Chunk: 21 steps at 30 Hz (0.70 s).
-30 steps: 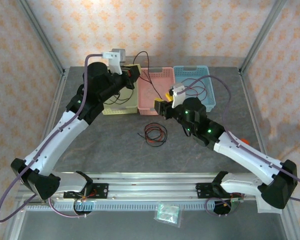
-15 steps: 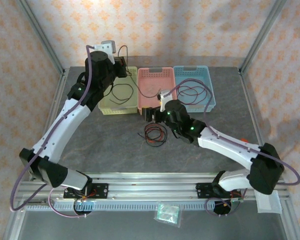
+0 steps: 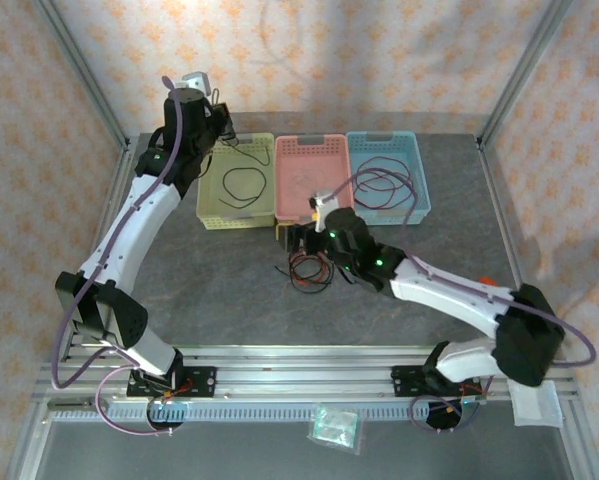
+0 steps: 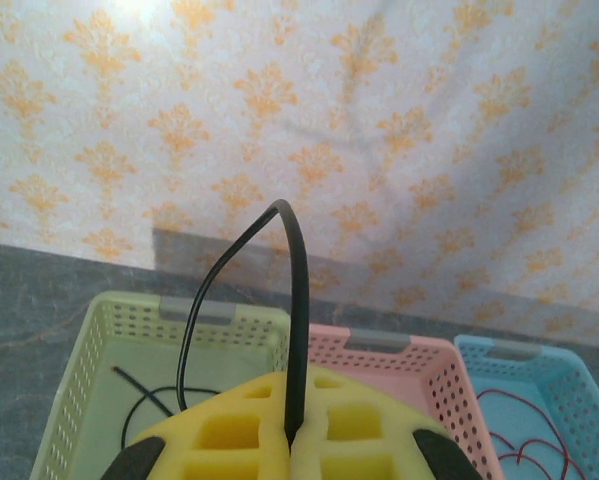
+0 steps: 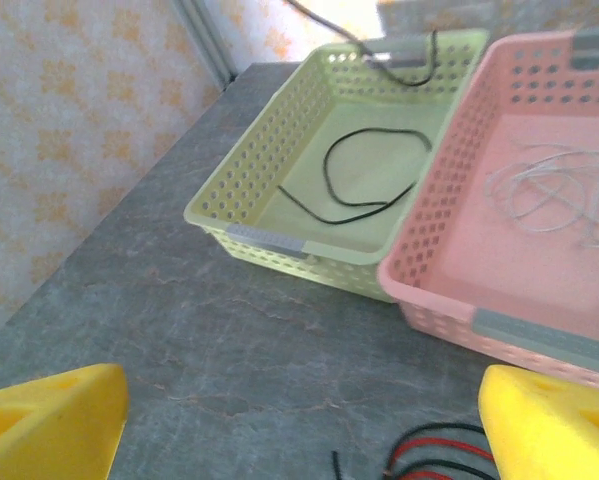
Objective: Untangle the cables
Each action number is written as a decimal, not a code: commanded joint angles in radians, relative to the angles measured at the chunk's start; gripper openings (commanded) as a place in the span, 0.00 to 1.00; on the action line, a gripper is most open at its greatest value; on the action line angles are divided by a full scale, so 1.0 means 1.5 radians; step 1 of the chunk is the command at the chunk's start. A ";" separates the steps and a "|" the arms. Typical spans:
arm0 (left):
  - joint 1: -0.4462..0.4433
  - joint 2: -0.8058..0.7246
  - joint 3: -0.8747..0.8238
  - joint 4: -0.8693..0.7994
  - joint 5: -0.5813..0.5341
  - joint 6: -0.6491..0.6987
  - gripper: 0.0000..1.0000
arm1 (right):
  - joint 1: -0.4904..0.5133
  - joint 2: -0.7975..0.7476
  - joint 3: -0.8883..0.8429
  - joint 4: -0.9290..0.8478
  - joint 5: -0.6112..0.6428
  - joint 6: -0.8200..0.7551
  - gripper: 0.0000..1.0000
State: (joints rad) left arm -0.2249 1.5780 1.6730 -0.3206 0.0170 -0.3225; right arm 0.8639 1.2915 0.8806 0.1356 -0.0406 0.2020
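Next, my left gripper moves down and tilts its fingers down over the yellow-green basket's bottom to release the cable. Another black cable already lies there below the gripper.
A tangle of red and black cables (image 3: 309, 268) lies on the grey table in front of the baskets. My right gripper (image 3: 291, 238) hovers just behind it, open, with nothing between its yellow fingers (image 5: 49, 420); the tangle's edge (image 5: 441, 458) shows near the right finger. My left gripper (image 3: 222, 118) is raised behind the yellow-green basket (image 3: 237, 222), shut on a black cable (image 4: 297, 300) that arcs up from the pads and hangs down into that basket. Another black cable (image 5: 371, 175) lies in it. Pale cables (image 5: 549, 200) sit in the pink basket (image 3: 311, 140), dark red ones (image 3: 384, 185) in the blue basket (image 3: 381, 137).
The three baskets stand side by side at the back of the table. A small clear bag (image 3: 335, 425) lies on the front rail. An orange object (image 3: 484, 282) shows beside the right arm. Metal frame posts and patterned walls enclose the table.
My left arm has swung back and to the left, carrying the black cable to the yellow-green basket. My right gripper has moved left and down toward the tangle and opened wider.
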 commanded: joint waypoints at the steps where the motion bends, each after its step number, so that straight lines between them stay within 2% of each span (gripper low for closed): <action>1: 0.005 0.009 0.038 -0.007 -0.013 0.010 0.00 | 0.002 -0.110 -0.050 0.038 0.102 -0.010 0.90; 4: 0.012 0.023 0.049 -0.012 -0.018 0.015 0.00 | 0.001 -0.159 -0.068 0.019 0.160 -0.038 0.90; 8: 0.014 0.043 0.058 -0.014 -0.027 0.025 0.00 | 0.001 -0.172 -0.051 -0.027 0.202 -0.062 0.90; 21: 0.016 0.113 0.093 -0.058 -0.103 0.068 0.00 | 0.001 -0.165 -0.055 -0.018 0.211 -0.047 0.93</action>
State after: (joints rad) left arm -0.2131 1.7248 1.7508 -0.3637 -0.0765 -0.2562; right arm 0.8635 1.0355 0.7910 0.1051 0.2432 0.1341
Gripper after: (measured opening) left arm 0.050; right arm 0.926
